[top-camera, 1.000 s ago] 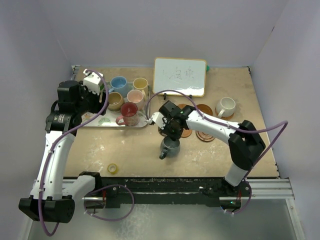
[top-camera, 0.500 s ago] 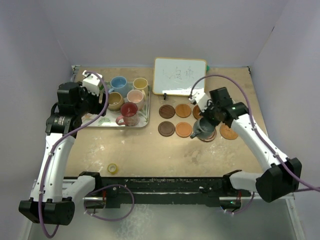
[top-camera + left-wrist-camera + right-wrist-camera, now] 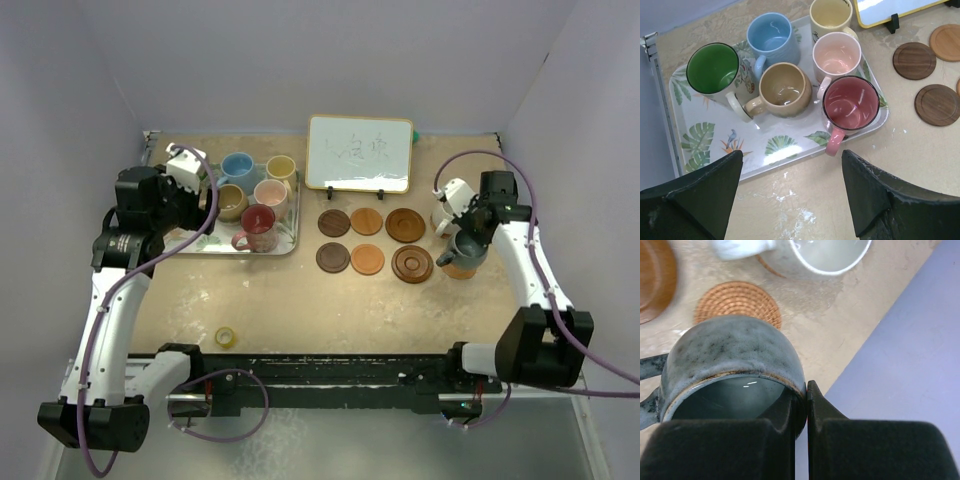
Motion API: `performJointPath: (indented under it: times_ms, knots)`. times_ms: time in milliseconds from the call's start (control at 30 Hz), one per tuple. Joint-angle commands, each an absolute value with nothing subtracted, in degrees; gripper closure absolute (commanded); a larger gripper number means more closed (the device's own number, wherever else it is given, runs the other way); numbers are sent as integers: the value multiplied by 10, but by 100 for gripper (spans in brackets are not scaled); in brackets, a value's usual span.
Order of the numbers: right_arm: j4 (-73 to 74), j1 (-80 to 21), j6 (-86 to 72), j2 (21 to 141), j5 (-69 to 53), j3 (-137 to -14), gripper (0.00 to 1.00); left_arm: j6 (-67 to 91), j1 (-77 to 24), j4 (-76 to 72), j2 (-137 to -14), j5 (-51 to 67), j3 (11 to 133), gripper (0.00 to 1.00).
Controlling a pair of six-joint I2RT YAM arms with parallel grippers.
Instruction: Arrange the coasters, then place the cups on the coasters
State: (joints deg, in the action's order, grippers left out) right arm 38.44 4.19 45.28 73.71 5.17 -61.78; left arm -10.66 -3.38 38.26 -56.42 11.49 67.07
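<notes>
The woven orange coaster (image 3: pixel 459 271) (image 3: pixel 737 302) is below my right gripper, so next I will lower that gripper to set the grey cup on the coaster and let go of the cup's rim there.
My right gripper (image 3: pixel 802 390) is shut on the rim of the grey cup (image 3: pixel 732 357), one finger inside and one outside. It holds the cup (image 3: pixel 461 250) at the table's right side, partly over a woven orange coaster (image 3: pixel 737 302). A white cup (image 3: pixel 452 212) stands just beyond. Several wooden coasters lie in two rows mid-table, among them a dark one (image 3: pixel 333 257) and a ringed one (image 3: pixel 412 264). My left gripper (image 3: pixel 790 167) hangs open above the near edge of the leaf tray (image 3: pixel 705 145). The tray holds green-lined (image 3: pixel 715 70), light blue (image 3: pixel 772 42), yellow (image 3: pixel 830 15), tan (image 3: pixel 785 90), pink (image 3: pixel 836 55) and red (image 3: pixel 850 102) cups.
A whiteboard (image 3: pixel 359 152) stands at the back centre. A small yellow tape roll (image 3: pixel 226 337) lies near the front edge on the left. The purple side wall (image 3: pixel 910 340) rises close beside the grey cup.
My right arm has swung the grey cup from the table's middle across the wooden coasters to the far right, beside the white cup. The left arm has barely moved.
</notes>
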Motion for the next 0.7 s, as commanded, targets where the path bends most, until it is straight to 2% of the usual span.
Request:
performJointPath:
  times_ms: [0,300,667]
  knots:
    - [264,64,521,769,71,-602,100,-111,-29,353,-551,130,662,23]
    - [178,69,583,820,62,-579,100,-111,-29,350,-549,135,656,23]
    - [201,69,619,812,26,-559,100,-111,-29,350,-541,137,655,23]
